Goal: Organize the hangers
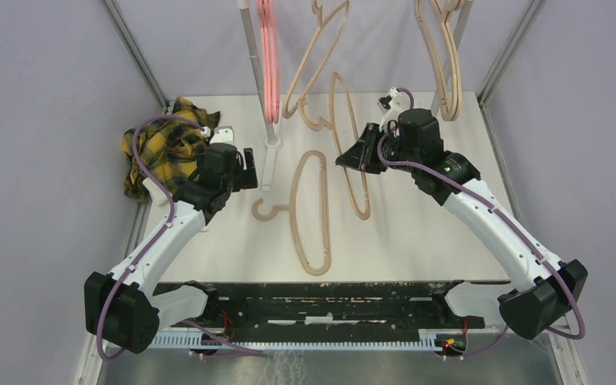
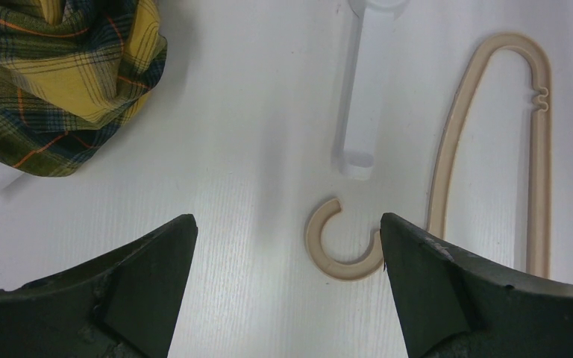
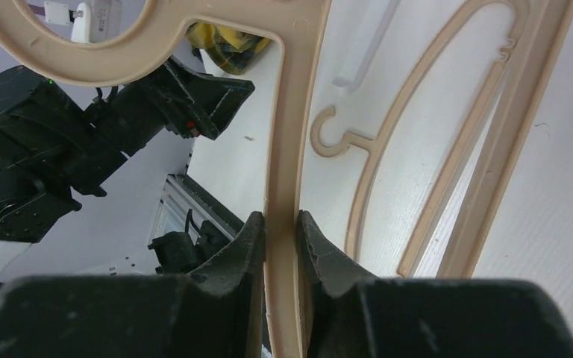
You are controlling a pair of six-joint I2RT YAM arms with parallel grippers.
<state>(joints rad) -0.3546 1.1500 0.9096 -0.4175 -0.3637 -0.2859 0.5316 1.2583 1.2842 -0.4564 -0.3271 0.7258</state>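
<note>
The held hanger matches the color of the beige hanger near the pink ones, so it goes up and outward beside it next, and my right gripper releases there.
One beige hanger [image 1: 295, 224] lies flat on the white table, its hook [image 2: 343, 253] pointing left. My left gripper [image 1: 245, 167] hovers open just above that hook [image 1: 266, 211], and its fingers [image 2: 287, 221] stand wide apart with nothing between them. My right gripper [image 1: 361, 156] is shut on the bar of a second beige hanger [image 3: 282, 186], which it holds lifted and tilted over the table [image 1: 361, 200]. Pink hangers [image 1: 269, 56] and more beige hangers [image 1: 449, 72] hang on the rack at the back.
A yellow-black plaid cloth [image 1: 164, 148] is bunched at the table's back left corner [image 2: 60, 74]. The rack's white post [image 1: 249, 56] and foot [image 2: 362, 97] stand between the cloth and the lying hanger. Metal frame posts flank the table.
</note>
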